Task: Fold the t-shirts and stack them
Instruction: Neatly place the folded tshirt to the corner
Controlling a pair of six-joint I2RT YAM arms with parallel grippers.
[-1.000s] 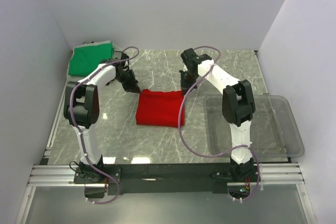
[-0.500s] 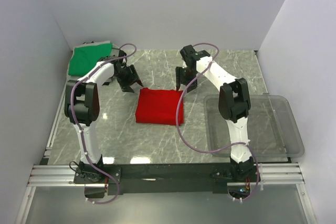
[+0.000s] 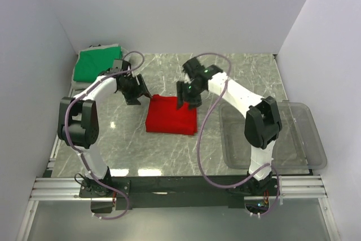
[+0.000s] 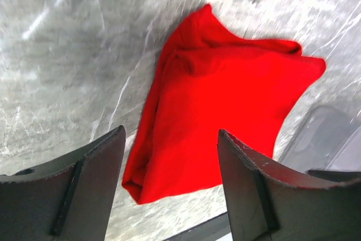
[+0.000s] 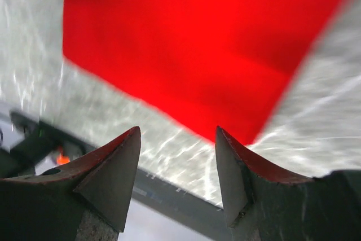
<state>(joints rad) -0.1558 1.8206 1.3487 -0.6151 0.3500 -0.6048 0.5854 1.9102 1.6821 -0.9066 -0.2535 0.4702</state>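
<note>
The red t-shirt's side edge (image 3: pixel 150 109) (image 4: pixel 153 104) is uncovered beside my open, empty fingers. My left gripper needs to move back and down onto that edge and close.
The red t-shirt (image 3: pixel 171 115) lies folded in a rough square on the marble table (image 3: pixel 169 145), also seen as the red t-shirt (image 4: pixel 220 105) and the red t-shirt (image 5: pixel 197 43). A folded green t-shirt (image 3: pixel 97 63) sits at the table's back left corner. My left gripper (image 3: pixel 134 90) hovers just off the red shirt's back left corner, open with nothing between its fingers (image 4: pixel 96 184). My right gripper (image 3: pixel 186 94) hangs above the red shirt's back right corner, open and empty as well.
A clear plastic bin (image 3: pixel 271 135) stands at the right of the table, beside the right arm. White walls close in the back and both sides. The black and metal rail (image 3: pixel 180 187) runs along the near edge.
Both grippers have let go of the red shirt's back corners, opened and lifted off. The right gripper swung left over the shirt; the left drew slightly back and left.
</note>
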